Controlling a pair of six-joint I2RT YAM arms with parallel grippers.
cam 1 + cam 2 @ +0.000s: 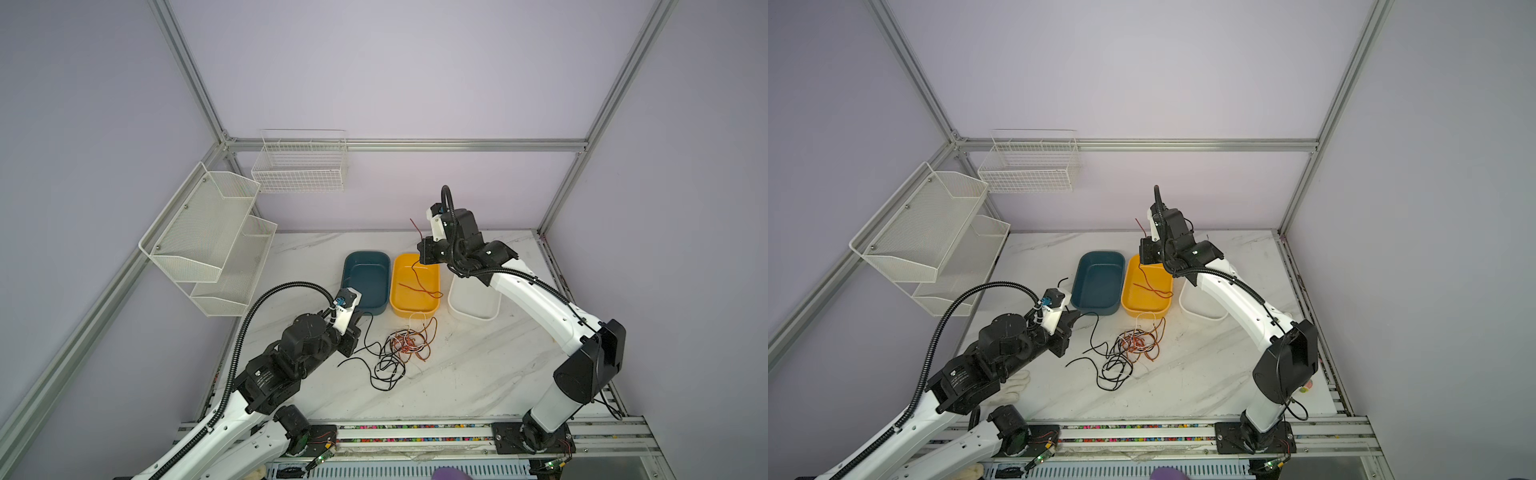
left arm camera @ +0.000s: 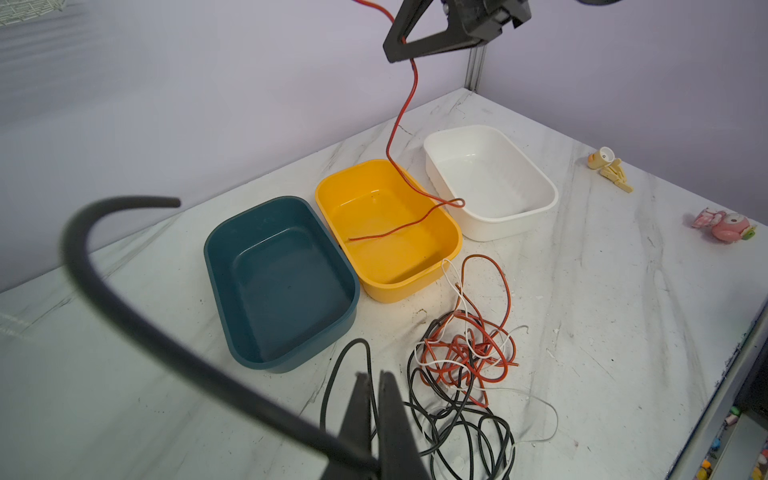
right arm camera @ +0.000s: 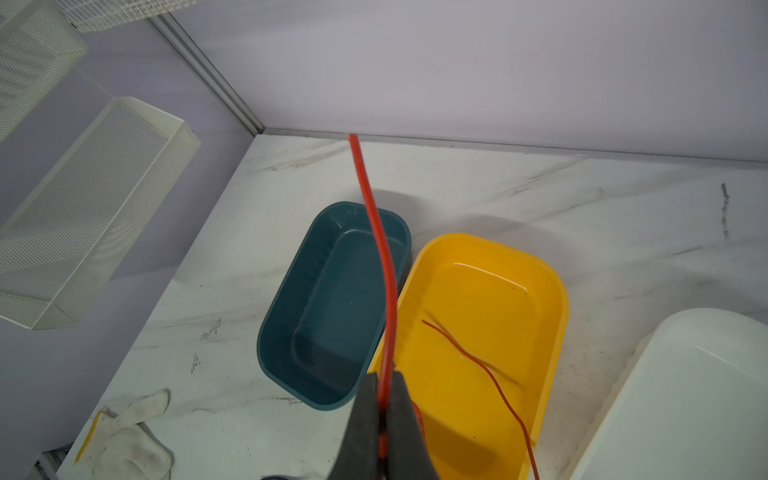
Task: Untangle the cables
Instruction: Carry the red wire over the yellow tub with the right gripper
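The long end of the red cable is already inside the yellow bin. I need to lower my right gripper toward the bottom of the bin below it next and let go of the red cable [image 2: 411, 87] there.
A tangle of black, red-orange and white cables [image 1: 405, 347] [image 1: 1133, 345] [image 2: 465, 357] lies on the marble table in front of the bins. My left gripper [image 1: 360, 319] [image 1: 1077, 314] [image 2: 376, 384] is shut on a black cable [image 2: 347, 345] that runs from the jaws back into the tangle. My right gripper [image 1: 422, 248] [image 1: 1144, 249] [image 3: 384, 386] hangs above the yellow bin [image 1: 415, 311] [image 3: 552, 282], shut on a red cable [image 2: 411, 87] [image 3: 374, 216]. That cable's short end sticks up past the jaws. Its long end drops into the yellow bin and loops over its right rim.
A teal bin [image 1: 365, 255] stands left of the yellow one and a white bin [image 1: 473, 316] right of it. Wire baskets [image 1: 208, 237] hang on the left wall. A white glove [image 1: 1017, 380] lies under the left arm. Small toys [image 2: 725, 224] lie at the table's right side.
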